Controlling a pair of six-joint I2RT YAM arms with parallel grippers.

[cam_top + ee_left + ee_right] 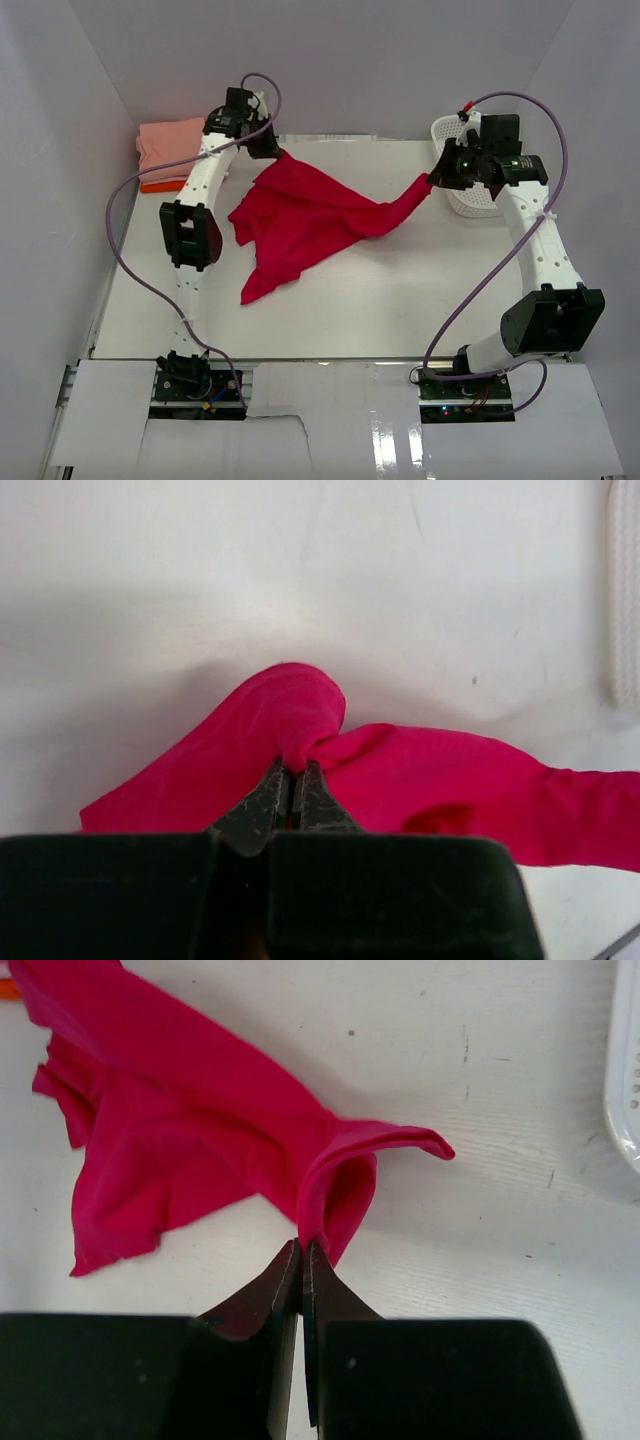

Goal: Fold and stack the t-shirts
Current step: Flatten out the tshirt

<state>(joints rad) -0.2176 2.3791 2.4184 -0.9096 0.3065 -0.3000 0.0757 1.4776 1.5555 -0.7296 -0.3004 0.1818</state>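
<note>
My left gripper needs to move back and down over the t-shirt's trailing red cloth point(264, 214) and release the t-shirt's corner. The corner still hangs raised above the tabletop.
A crimson-red t-shirt point(300, 220) hangs spread between both arms over the white table. My left gripper point(277, 153) is shut on its far left corner, and the pinched cloth point(290, 725) bunches just past the fingertips. My right gripper point(430, 181) is shut on a corner at the right, where a fold of the red cloth point(340, 1190) rises from the closed jaws. The shirt's lower tail point(258, 290) trails onto the table. A folded salmon-pink t-shirt point(170, 148) lies on an orange one point(160, 186) at the far left.
A white lattice basket point(470, 195) stands at the far right, just behind my right gripper; its rim point(625, 1070) shows in the right wrist view. White walls close in the table on three sides.
</note>
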